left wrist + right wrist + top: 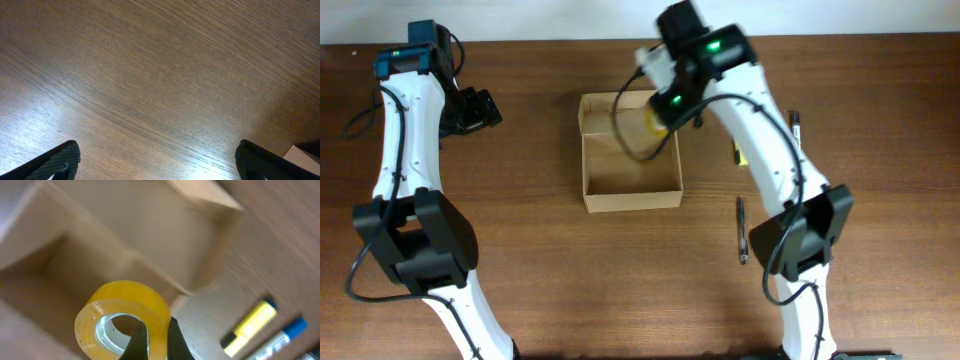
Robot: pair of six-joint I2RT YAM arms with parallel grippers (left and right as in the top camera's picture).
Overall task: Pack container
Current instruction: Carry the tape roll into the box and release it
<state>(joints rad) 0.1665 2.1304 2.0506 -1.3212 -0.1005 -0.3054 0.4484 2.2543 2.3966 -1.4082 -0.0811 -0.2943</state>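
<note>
The yellow tape roll hangs by the box's lid flap. My right gripper will first move down into the open box (pixel 635 171) (pixel 69 286) and back toward the box's near side.
The container (pixel 630 190) is an open tan cardboard box in the middle of the table, its lid flap folded back at the far side; it also shows in the right wrist view (pixel 100 240). My right gripper (pixel 157 340) is shut on the wall of a yellow tape roll (pixel 125 317) and holds it over the box's right side; the roll shows in the overhead view (pixel 658 120). My left gripper (pixel 157 160) is open and empty over bare wood at the far left, apart from the box; in the overhead view it sits at the far left (pixel 475 108).
A yellow highlighter (pixel 250 322) and a blue-capped marker (pixel 280 337) lie on the table right of the box. A dark pen (pixel 742 230) lies near the right arm's base, another pen (pixel 796 128) lies further back. A tan corner (pixel 305 157) of the box shows at the left wrist view's edge.
</note>
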